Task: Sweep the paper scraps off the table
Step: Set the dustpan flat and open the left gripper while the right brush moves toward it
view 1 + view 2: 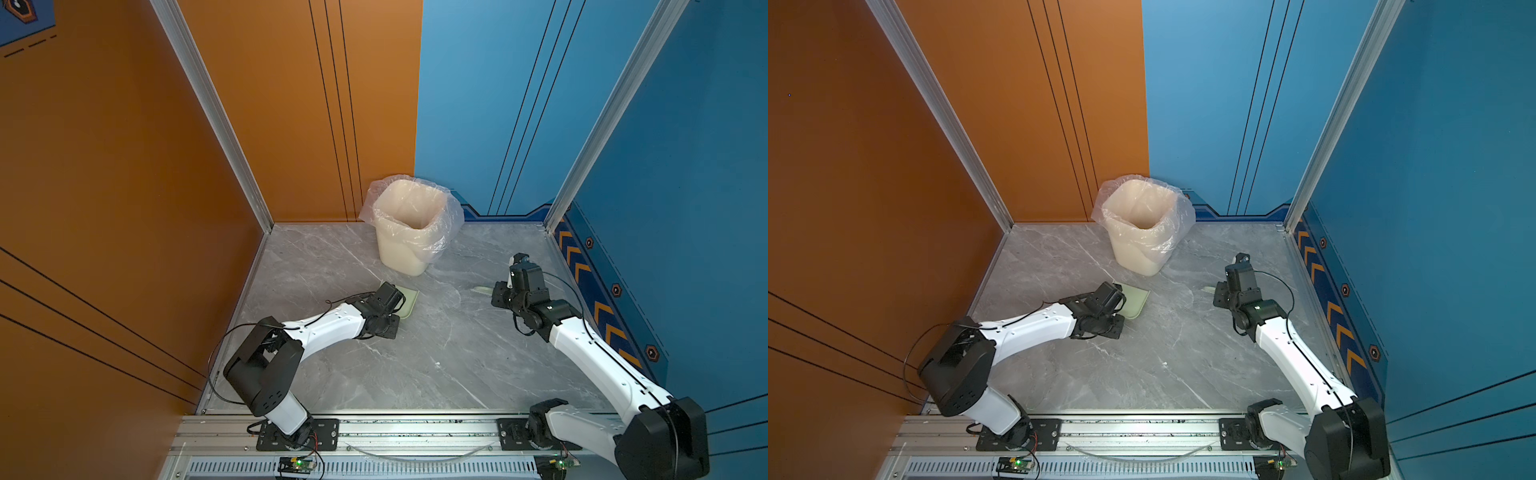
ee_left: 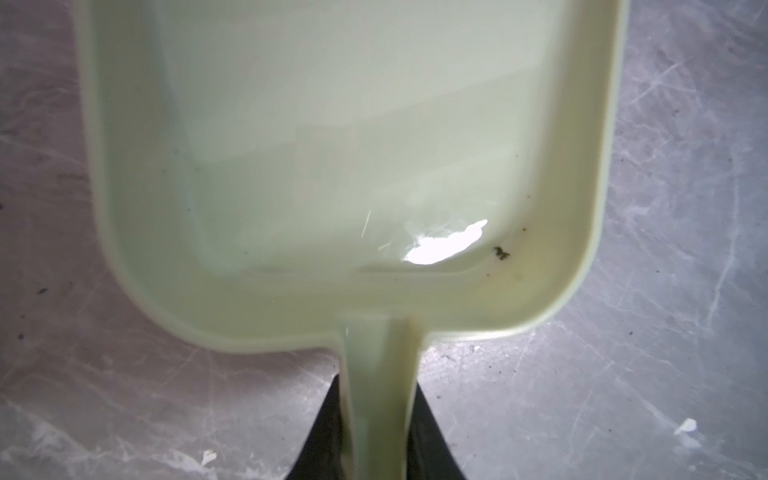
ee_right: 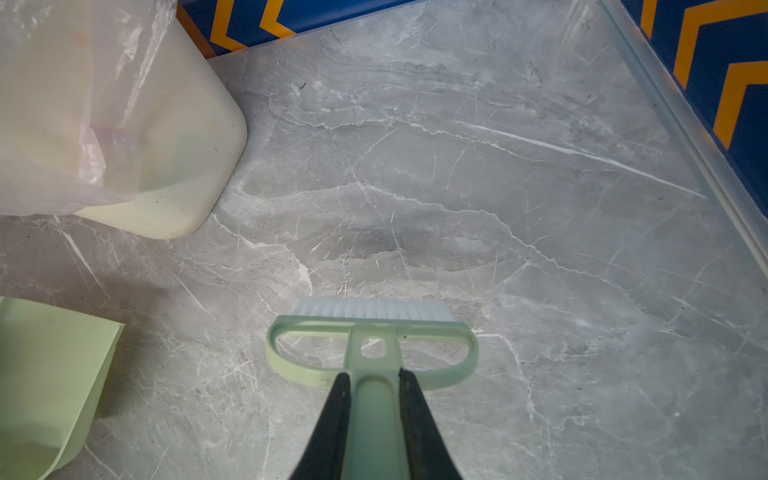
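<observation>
My left gripper lowers the dustpan [image 2: 353,145] flat onto the clear spot of bare grey marble table directly below next, then opens to release the dustpan's handle.
No paper scraps show in any view. The grey marble table [image 1: 436,353] is bare between the arms. My left gripper [image 2: 378,380] is shut on the handle of a pale green dustpan [image 2: 353,145], which lies flat and empty left of centre in both top views [image 1: 409,301] [image 1: 1136,301]. My right gripper [image 3: 374,376] is shut on the handle of a pale green brush [image 3: 372,332], its white bristles down near the table. In both top views only the brush's tip [image 1: 482,289] [image 1: 1207,289] pokes out from under the right wrist.
A cream bin [image 1: 409,226] [image 1: 1140,224] with a clear plastic liner stands at the back centre, just beyond the dustpan. Aluminium rails edge the table, with orange and blue walls behind. A tiny white fleck [image 2: 685,426] lies beside the dustpan handle.
</observation>
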